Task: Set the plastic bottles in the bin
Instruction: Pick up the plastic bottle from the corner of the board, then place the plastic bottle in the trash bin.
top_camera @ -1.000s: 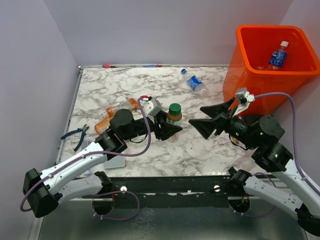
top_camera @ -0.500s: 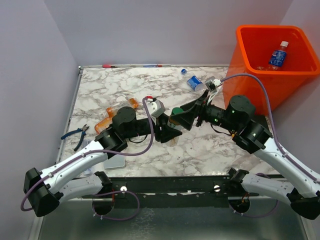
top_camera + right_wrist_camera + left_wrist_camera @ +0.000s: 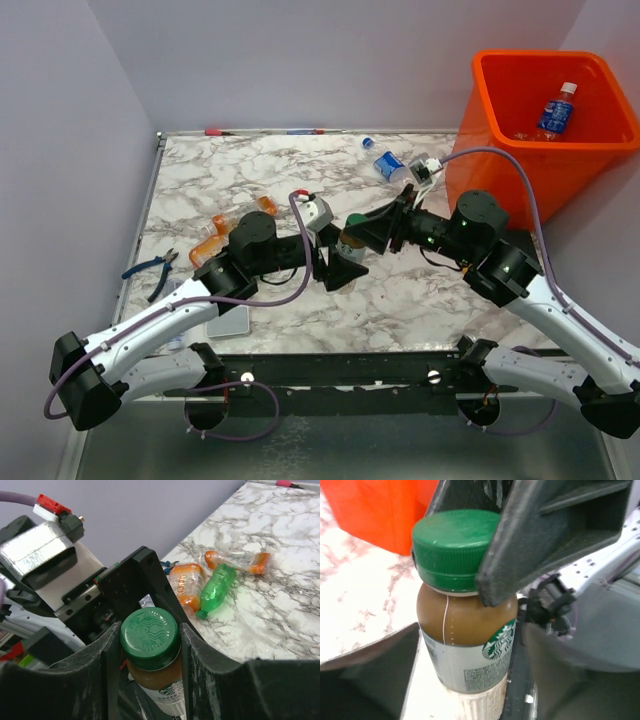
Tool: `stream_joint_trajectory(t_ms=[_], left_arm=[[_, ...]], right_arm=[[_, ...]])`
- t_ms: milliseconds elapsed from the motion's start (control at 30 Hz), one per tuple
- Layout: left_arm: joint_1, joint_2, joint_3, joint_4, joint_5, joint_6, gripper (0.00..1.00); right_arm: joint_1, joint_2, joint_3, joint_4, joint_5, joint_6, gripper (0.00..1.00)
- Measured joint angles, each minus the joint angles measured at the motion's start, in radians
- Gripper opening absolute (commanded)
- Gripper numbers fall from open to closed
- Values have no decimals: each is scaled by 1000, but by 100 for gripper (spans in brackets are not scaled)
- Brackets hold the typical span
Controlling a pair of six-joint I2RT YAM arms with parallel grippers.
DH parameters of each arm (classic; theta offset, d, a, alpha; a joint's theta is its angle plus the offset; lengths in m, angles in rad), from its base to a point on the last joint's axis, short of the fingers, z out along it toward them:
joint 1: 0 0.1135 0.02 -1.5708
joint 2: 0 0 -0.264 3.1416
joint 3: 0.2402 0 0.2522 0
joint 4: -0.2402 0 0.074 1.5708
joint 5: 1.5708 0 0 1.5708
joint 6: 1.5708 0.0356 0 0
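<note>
The orange bin's sides are tall, so the robot's right gripper will go up and swing outward over the bin's opening (image 3: 545, 97) to let go of the brown coffee bottle (image 3: 349, 238).
A brown coffee bottle (image 3: 349, 238) with a green cap is held upright in the air above the table's middle, seen close in the left wrist view (image 3: 465, 630). My right gripper (image 3: 366, 232) is shut on its cap (image 3: 150, 636), one finger on each side. My left gripper (image 3: 338, 264) flanks the bottle's body lower down, open, with a gap showing at its left finger (image 3: 375, 665). The orange bin (image 3: 545, 100) stands at the back right and holds a blue-labelled bottle (image 3: 556, 108). Another blue-labelled bottle (image 3: 390, 165) lies by the bin. Orange, green and clear bottles (image 3: 217, 587) lie at the left (image 3: 215, 235).
Blue-handled pliers (image 3: 152, 268) lie at the table's left edge. A flat grey pad (image 3: 228, 322) sits near the front left under my left arm. Pens (image 3: 265, 131) lie along the back edge. Purple walls close in the left and back sides.
My right arm swung left from beside the bin to the coffee bottle and closed on its cap. My left gripper's jaws loosened around the bottle's body.
</note>
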Motion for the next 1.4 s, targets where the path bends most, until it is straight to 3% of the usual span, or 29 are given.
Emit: stream_joint_trajectory(t_ms=[167, 267, 367, 467, 567, 667, 733, 867, 1033, 1233, 1400], left_arm=[[-2, -71, -22, 3, -124, 9, 99], [-2, -168, -70, 10, -266, 30, 99], [-2, -248, -123, 24, -416, 51, 99], [-2, -298, -199, 49, -575, 65, 99], [-2, -316, -264, 58, -673, 64, 99], [-2, -319, -308, 58, -740, 57, 99], [-2, -318, -317, 53, -778, 51, 99], [-2, -316, -315, 52, -824, 39, 99], [-2, -317, -314, 14, -857, 2, 99], [-2, -338, -314, 1, -865, -36, 99], [-2, -338, -314, 0, -865, -48, 99]], right_arm=[[1, -1, 71, -123, 111, -46, 0], [1, 18, 267, -250, 288, -130, 0], [1, 45, 502, -254, 552, -261, 0], [1, 58, 599, -109, 838, -451, 0], [-13, 92, 597, 199, 1070, -724, 0], [-100, 214, 637, 473, 1186, -960, 0], [-214, 314, 695, 571, 1230, -1039, 0], [-459, 496, 761, 604, 1294, -1032, 0], [-665, 643, 805, 596, 1387, -942, 0], [-790, 716, 857, 497, 1431, -820, 0], [-824, 719, 787, 447, 1435, -759, 0]])
